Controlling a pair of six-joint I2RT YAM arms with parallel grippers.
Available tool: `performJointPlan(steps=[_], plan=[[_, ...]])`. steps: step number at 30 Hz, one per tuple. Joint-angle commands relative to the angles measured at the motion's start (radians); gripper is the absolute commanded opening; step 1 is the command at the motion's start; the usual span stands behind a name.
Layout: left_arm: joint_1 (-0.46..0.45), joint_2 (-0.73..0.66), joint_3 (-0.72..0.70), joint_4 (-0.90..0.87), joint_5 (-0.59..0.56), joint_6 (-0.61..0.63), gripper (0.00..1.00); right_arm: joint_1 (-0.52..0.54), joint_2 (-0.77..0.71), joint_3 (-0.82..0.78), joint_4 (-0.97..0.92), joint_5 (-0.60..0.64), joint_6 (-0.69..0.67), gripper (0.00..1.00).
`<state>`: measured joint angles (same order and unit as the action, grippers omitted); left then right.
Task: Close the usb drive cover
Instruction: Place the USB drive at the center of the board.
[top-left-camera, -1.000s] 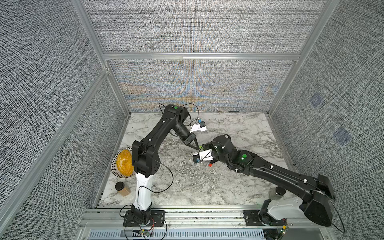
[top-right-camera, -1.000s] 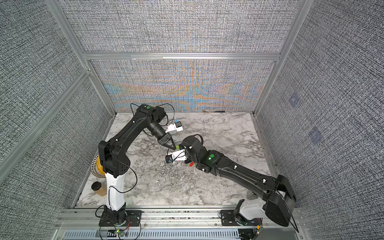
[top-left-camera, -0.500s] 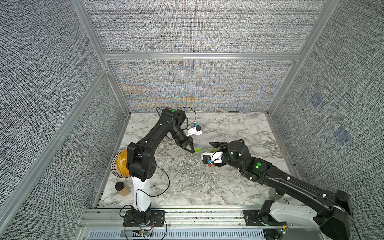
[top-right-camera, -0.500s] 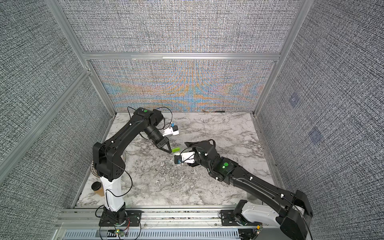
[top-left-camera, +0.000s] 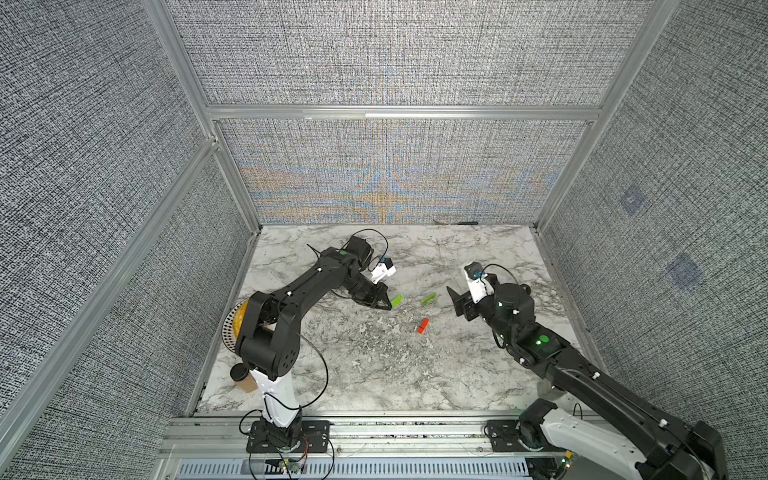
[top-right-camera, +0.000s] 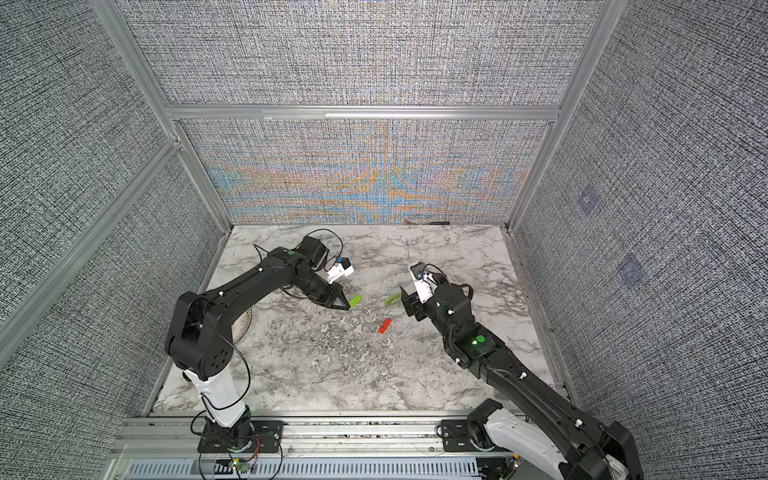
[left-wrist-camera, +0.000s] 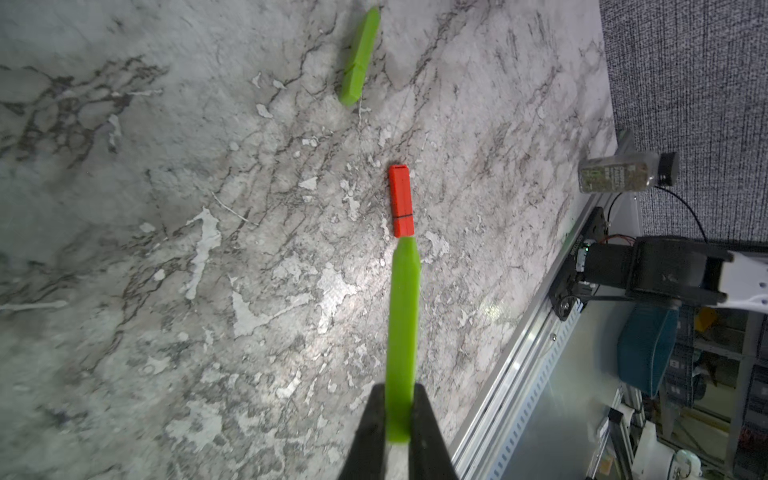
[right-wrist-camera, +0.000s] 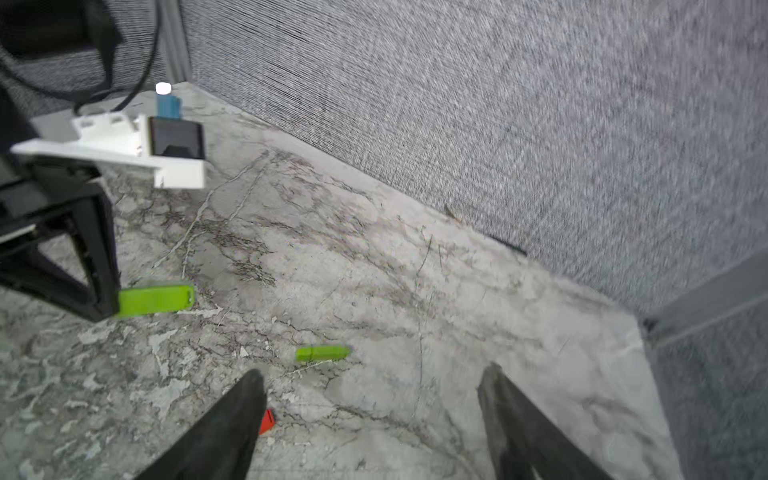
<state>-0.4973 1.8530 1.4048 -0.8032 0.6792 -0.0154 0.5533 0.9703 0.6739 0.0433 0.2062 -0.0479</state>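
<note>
I will lower my left gripper with the bright green stick toward the open spot of bare marble beside the red usb drive and let go of the stick there.
The red usb drive lies flat on the marble table, between the two arms and free of both. In the left wrist view the usb drive shows a thin dark seam, and the short cover sits flush on its end with no plug showing. My left gripper is shut on a bright green stick to the drive's left. My right gripper hangs open and empty to the drive's right. Only the drive's corner shows there.
A second green stick lies on the table just behind the drive. A plate holding something orange and a lidded brown cup stand at the left edge. Grey walls close three sides.
My right gripper has opened and drawn back to the right, leaving the green stick in my left gripper. My left gripper has moved down with the green stick.
</note>
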Motion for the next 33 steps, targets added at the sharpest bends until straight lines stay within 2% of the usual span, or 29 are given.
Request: performJointPlan(steps=[1, 10, 15, 16, 18, 19, 21, 24, 28, 30, 33], plan=[[-0.022, 0.029, -0.044, 0.198, -0.028, -0.144, 0.0, -0.039, 0.041, -0.006, -0.039, -0.06, 0.28, 0.83], [-0.072, 0.174, -0.041, 0.226, -0.107, -0.189, 0.0, -0.056, 0.117, -0.017, -0.041, -0.085, 0.341, 0.83], [-0.075, 0.211, -0.064, 0.24, -0.121, -0.208, 0.07, -0.058, 0.131, -0.023, -0.037, -0.075, 0.344, 0.83], [-0.075, 0.208, -0.077, 0.242, -0.138, -0.212, 0.12, -0.058, 0.135, -0.022, -0.037, -0.075, 0.342, 0.83], [-0.074, 0.202, -0.101, 0.24, -0.18, -0.215, 0.3, -0.058, 0.144, -0.02, -0.041, -0.07, 0.34, 0.83], [-0.071, 0.199, -0.11, 0.238, -0.192, -0.216, 0.35, -0.057, 0.148, -0.018, -0.042, -0.068, 0.339, 0.83], [-0.069, 0.18, -0.126, 0.239, -0.227, -0.218, 0.36, -0.059, 0.155, -0.014, -0.043, -0.068, 0.338, 0.83], [-0.063, 0.143, -0.151, 0.243, -0.295, -0.224, 0.45, -0.059, 0.163, -0.007, -0.046, -0.068, 0.335, 0.83], [-0.057, 0.081, -0.144, 0.22, -0.319, -0.21, 0.7, -0.062, 0.161, -0.002, -0.052, -0.039, 0.33, 0.83], [-0.057, 0.01, -0.176, 0.255, -0.382, -0.208, 0.78, -0.067, 0.151, 0.007, -0.064, 0.012, 0.331, 0.84], [-0.055, -0.184, -0.286, 0.395, -0.531, -0.201, 0.85, -0.102, 0.106, 0.009, -0.063, 0.139, 0.32, 0.87]])
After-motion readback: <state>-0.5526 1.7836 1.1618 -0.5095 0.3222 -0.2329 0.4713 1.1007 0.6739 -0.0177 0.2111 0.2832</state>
